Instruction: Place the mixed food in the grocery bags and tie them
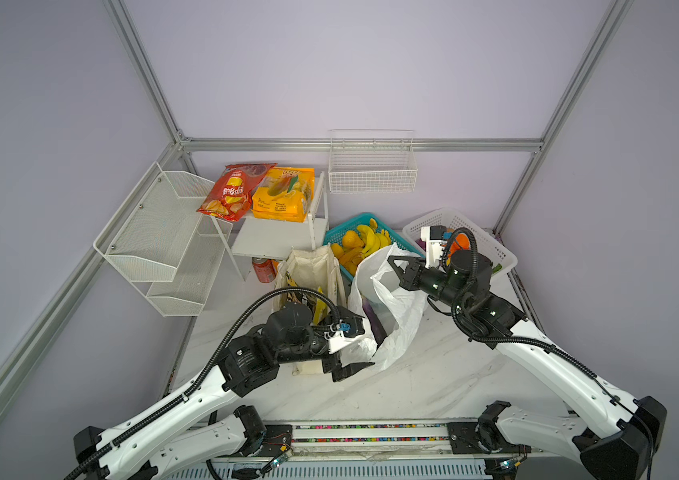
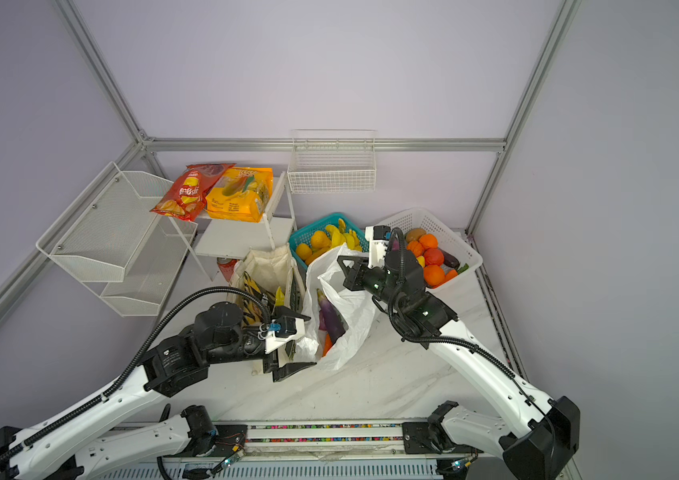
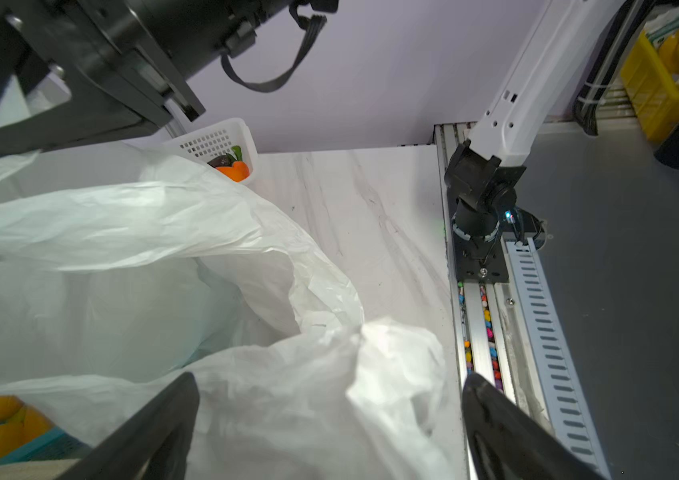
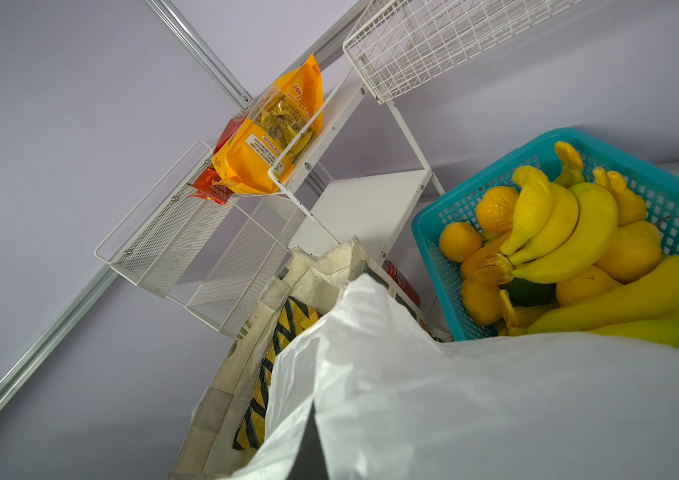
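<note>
My right gripper next needs to pull the bag's far rim away from the tote (image 2: 267, 266) to widen the bag's narrow opening, and then let go of it, because the white basket (image 2: 440, 254) is past my right gripper on that side.
The white plastic bag (image 1: 398, 320) (image 2: 352, 328) stands open mid-table with a purple eggplant (image 2: 331, 318) inside. My right gripper (image 1: 392, 261) (image 2: 341, 262) (image 4: 308, 440) is shut on the bag's far rim and holds it up. At the bag's near-left edge my left gripper (image 1: 360, 343) (image 2: 302, 340) (image 3: 329, 380) is open, with loose plastic (image 3: 271, 407) lying between its fingers. Left of the bag stands the cream canvas tote (image 1: 308, 266) (image 2: 267, 266) (image 4: 325, 266), holding the black chip bag with yellow zigzags (image 2: 252, 291) (image 4: 283, 332). Yellow bananas (image 1: 371, 237) (image 2: 344, 237) (image 4: 558, 232) lie in the teal basket.
A teal basket (image 2: 308, 232) and a white basket (image 2: 450, 232) of toy produce sit behind the bags. A red chip bag (image 1: 229, 193) and an orange packet (image 1: 283, 197) lie on the white shelf (image 1: 279, 237). A red can (image 1: 263, 268), a mesh rack (image 1: 154, 237) and a wire wall basket (image 1: 371, 170) are nearby.
</note>
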`<act>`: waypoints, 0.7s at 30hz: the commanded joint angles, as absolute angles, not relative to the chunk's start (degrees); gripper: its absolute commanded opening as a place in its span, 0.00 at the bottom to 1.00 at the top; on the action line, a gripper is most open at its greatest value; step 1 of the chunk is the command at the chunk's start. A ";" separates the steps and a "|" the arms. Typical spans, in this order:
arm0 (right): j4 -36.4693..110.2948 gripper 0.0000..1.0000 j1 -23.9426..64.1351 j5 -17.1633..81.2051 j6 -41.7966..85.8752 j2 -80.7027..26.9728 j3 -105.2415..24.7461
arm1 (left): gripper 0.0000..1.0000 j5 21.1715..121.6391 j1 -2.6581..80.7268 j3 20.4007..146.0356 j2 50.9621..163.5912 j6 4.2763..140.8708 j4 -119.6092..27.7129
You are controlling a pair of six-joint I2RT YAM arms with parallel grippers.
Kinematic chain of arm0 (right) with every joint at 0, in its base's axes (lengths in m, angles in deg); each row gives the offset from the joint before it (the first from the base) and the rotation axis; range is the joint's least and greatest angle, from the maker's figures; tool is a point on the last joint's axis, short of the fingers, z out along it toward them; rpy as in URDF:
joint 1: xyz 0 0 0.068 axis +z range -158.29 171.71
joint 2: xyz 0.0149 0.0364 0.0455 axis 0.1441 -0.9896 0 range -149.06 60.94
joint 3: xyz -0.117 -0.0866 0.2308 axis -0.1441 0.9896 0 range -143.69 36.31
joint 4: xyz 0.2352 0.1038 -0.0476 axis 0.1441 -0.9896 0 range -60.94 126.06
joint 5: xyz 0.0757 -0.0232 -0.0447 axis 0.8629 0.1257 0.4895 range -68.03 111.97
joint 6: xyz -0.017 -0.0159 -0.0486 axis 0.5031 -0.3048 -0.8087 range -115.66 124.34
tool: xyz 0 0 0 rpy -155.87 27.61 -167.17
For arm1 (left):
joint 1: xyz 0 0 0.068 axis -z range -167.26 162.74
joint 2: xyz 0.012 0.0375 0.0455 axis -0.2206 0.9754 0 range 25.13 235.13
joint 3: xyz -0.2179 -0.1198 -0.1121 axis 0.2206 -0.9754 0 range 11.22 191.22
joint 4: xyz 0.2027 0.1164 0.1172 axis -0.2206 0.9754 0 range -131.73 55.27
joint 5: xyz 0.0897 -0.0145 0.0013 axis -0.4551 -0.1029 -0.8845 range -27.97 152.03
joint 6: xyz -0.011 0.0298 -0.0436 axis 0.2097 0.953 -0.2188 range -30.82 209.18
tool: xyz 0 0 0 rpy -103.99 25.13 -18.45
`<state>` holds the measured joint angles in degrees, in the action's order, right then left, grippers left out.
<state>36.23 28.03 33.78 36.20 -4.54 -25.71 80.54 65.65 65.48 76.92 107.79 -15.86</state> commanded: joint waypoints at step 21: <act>10.25 0.00 26.69 23.53 24.27 5.14 -39.75 | 0.00 61.41 64.51 78.80 73.98 85.99 -32.80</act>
<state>16.75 26.96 28.36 26.93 2.15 -37.30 64.25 66.06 71.09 74.78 94.48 -28.23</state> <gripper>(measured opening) 0.043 0.048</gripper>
